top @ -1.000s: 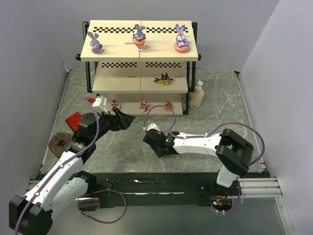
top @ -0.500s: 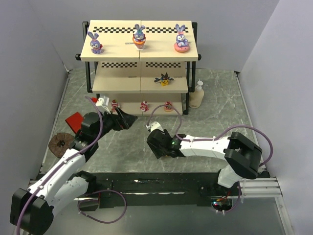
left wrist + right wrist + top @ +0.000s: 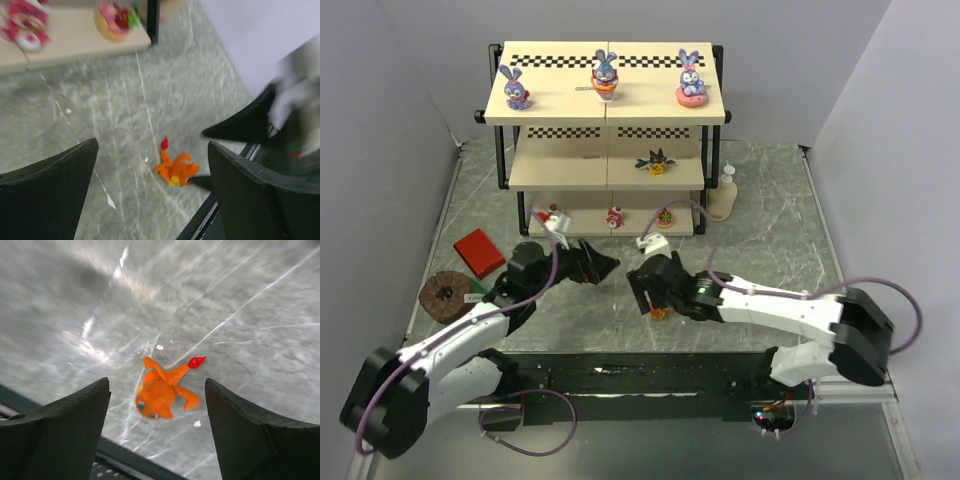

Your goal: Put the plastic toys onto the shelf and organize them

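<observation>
My left gripper will go down and across to pinch the creature's limb, because that limb sticks out toward it from below and to its right in the top view.
The orange spiky creature (image 3: 660, 313) lies on its side on the grey table near the front edge; it also shows in the left wrist view (image 3: 176, 168) and the right wrist view (image 3: 161, 390). My right gripper (image 3: 654, 300) is open, just above it, a finger on each side (image 3: 155, 382). My left gripper (image 3: 607, 266) is open and empty, to the creature's left (image 3: 152, 145). On the shelf (image 3: 550, 112), three bunnies (image 3: 605, 78) stand on top. The winged one (image 3: 656, 162) is on the middle tier. Three red-pink figures (image 3: 615, 217) are on the bottom.
A red block (image 3: 480, 252) and a brown round thing (image 3: 443, 292) lie at the left. A cream pump bottle (image 3: 723, 195) stands right of the shelf. The table's black front rail (image 3: 650, 375) runs close in front of the creature.
My left gripper has moved right and toward the front edge. My right gripper has moved up, and the orange creature now shows under it.
</observation>
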